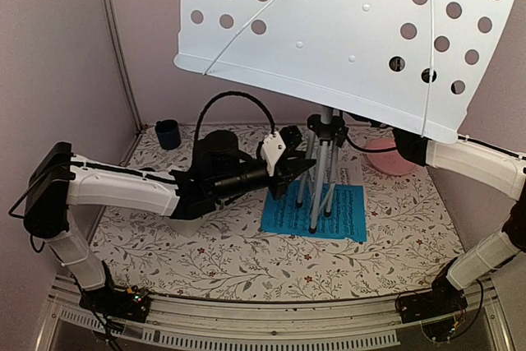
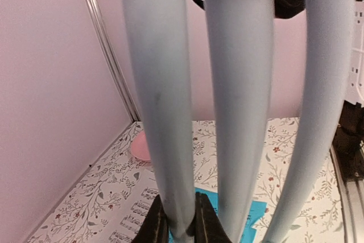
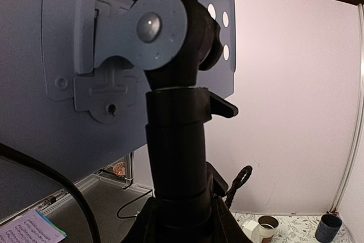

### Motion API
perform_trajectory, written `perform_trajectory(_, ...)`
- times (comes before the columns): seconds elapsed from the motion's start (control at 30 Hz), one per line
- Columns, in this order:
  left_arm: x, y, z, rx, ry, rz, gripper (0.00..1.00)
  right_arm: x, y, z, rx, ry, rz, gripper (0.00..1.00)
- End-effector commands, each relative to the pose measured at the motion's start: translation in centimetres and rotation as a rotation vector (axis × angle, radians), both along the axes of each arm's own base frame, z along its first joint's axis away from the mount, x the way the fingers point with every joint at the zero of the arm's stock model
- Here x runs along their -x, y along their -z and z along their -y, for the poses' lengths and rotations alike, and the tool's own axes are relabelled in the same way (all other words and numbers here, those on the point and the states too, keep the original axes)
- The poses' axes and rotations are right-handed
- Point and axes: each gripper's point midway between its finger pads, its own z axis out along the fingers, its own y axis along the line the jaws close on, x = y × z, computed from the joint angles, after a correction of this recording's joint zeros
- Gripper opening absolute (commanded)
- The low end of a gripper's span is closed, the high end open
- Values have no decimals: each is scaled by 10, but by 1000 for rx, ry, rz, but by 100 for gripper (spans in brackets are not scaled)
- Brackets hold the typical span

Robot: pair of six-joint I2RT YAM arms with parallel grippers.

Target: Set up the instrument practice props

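Note:
One of the bunched tripod legs in my left gripper goes to the left in the top view next, toward the tabletop beside the blue sheet, then comes free.
The music stand's pale perforated desk [image 1: 345,22] fills the top of the overhead view, on a silver tripod [image 1: 322,174]. The tripod is held in the air above the bright blue sheet [image 1: 316,213]; the white sheet [image 2: 128,215] lies beside the blue one. My left gripper [image 1: 289,172] is shut on one tripod leg [image 2: 165,112], high above the table, with a finger on each side. My right gripper [image 3: 185,223] is shut on the stand's black post collar [image 3: 179,140] under the desk; the desk hides it from above. A small white object [image 3: 248,230] could be the metronome; I cannot tell.
A pink plate [image 1: 388,158] lies right of the tripod, near the right arm [image 1: 477,162]. A dark blue cup [image 1: 168,133] stands at the back left corner. Pink walls close in the left, back and right. A black cable loops over the left arm.

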Motion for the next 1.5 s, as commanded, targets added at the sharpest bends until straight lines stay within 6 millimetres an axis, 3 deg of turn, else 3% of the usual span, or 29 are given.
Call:
perform_trajectory(0.0, -18, 56, -21, -262, -113, 107, 0, 15, -65, 26, -201, 53, -18, 0)
perform_trajectory(0.33, -49, 76, -70, -392, -252, 187, 0, 17, -74, 32, -211, 67, -29, 0)
perform_trajectory(0.83, -59, 132, -80, -551, -210, 233, 0, 5, -93, 37, -243, 89, -67, 0)
perform_trajectory(0.93, -64, 130, -83, -510, -188, 173, 0, -4, -88, 33, -231, 98, -89, 0)
perform_trajectory(1.07, -68, 126, -79, -486, -157, 119, 0, -27, -64, 22, -188, 114, -132, 0)
perform_trajectory(1.17, -77, 142, -81, -531, -136, 78, 0, -42, -56, 23, -191, 123, -161, 0)
perform_trajectory(1.47, -82, 170, -99, -585, -161, 149, 0, -64, -79, 28, -188, 156, -169, 0)
